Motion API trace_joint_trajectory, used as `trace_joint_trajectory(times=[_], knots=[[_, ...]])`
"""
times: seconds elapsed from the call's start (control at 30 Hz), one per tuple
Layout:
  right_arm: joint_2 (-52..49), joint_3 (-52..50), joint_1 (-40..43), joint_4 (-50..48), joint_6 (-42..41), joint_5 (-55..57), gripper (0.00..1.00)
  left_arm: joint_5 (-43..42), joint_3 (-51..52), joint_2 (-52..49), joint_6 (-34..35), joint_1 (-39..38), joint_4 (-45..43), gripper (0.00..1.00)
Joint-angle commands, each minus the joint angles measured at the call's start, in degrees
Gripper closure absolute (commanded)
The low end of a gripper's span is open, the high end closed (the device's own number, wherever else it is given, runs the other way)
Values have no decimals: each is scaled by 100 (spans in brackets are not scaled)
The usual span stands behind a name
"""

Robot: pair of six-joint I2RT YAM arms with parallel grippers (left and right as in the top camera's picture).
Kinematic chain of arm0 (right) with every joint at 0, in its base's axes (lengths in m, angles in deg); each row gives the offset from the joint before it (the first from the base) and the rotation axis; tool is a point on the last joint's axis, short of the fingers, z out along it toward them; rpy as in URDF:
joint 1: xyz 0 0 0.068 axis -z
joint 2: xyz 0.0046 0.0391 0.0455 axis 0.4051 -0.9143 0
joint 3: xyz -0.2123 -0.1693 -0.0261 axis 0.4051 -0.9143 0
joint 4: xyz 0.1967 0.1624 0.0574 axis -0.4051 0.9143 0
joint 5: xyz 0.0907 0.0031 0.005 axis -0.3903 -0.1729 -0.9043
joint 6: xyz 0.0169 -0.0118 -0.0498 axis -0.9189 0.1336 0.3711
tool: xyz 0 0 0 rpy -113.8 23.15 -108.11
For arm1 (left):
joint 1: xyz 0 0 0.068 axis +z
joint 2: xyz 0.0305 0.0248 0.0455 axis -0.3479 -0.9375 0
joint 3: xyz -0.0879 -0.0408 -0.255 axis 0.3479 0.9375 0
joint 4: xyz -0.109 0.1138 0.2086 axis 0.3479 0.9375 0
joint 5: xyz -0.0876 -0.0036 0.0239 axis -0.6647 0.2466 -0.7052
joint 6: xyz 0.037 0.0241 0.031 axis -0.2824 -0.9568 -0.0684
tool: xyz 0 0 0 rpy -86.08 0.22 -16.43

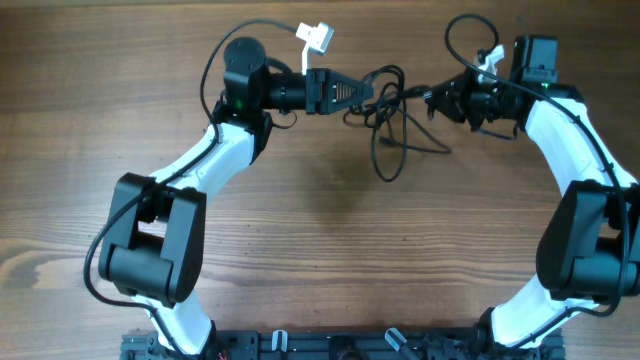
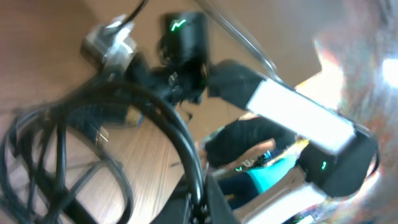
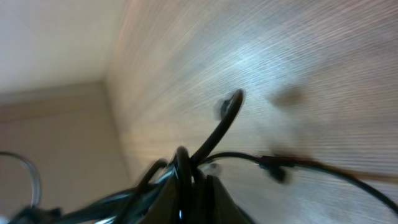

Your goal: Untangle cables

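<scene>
The cables are hanging raised, so I will move my left gripper to the left in the overhead view, then down to the bare wooden table, and let go of the piece of cable.
The cables (image 1: pixel 392 120) are a tangle of thin black cords held up between my two arms at the far middle of the table, with loops hanging down toward the wood. My left gripper (image 1: pixel 372 89) comes in from the left and is shut on a strand of the cables (image 2: pixel 186 149). My right gripper (image 1: pixel 432 98) comes in from the right and is shut on the cables (image 3: pixel 214 134) too. In the right wrist view a cord rises from between the fingers, and another with a small plug (image 3: pixel 273 168) trails to the right.
The wooden table (image 1: pixel 300 230) lies below the hanging loops. The thicker black wires and white connectors (image 1: pixel 316 36) of the arms arch above both wrists. In the left wrist view, the right arm (image 2: pixel 292 112) shows across from the bundle.
</scene>
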Motion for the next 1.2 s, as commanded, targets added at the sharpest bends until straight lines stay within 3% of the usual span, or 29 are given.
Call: trace_joint_trajectory(times=[0.0,0.1,0.27,0.4,0.5,0.7,0.83,0.93,1.17], knots=[[-138,22,164,343,581,1563,96,-466,-70,192,382,157,-1137,96],[-138,22,164,592,811,1580,95,-339,-70,192,723,520,-1493,96],[-138,22,164,968,1130,1574,95,-339,-70,190,715,1117,-920,96],[-138,22,133,1296,1373,1521,95,-238,-70,190,581,1294,-138,96],[-138,22,87,1373,1663,1182,95,-28,-70,190,55,1261,640,96],[-138,22,-9,1412,2131,664,94,1263,-70,190,-697,1119,2549,96],[-138,22,-98,1478,2277,669,65,2251,-70,190,-1187,938,3604,96],[-138,22,-105,1478,2273,671,50,2776,-70,190,-1543,778,4146,96],[-96,22,-105,1471,2299,688,43,3827,-70,190,-2052,470,5090,96]])
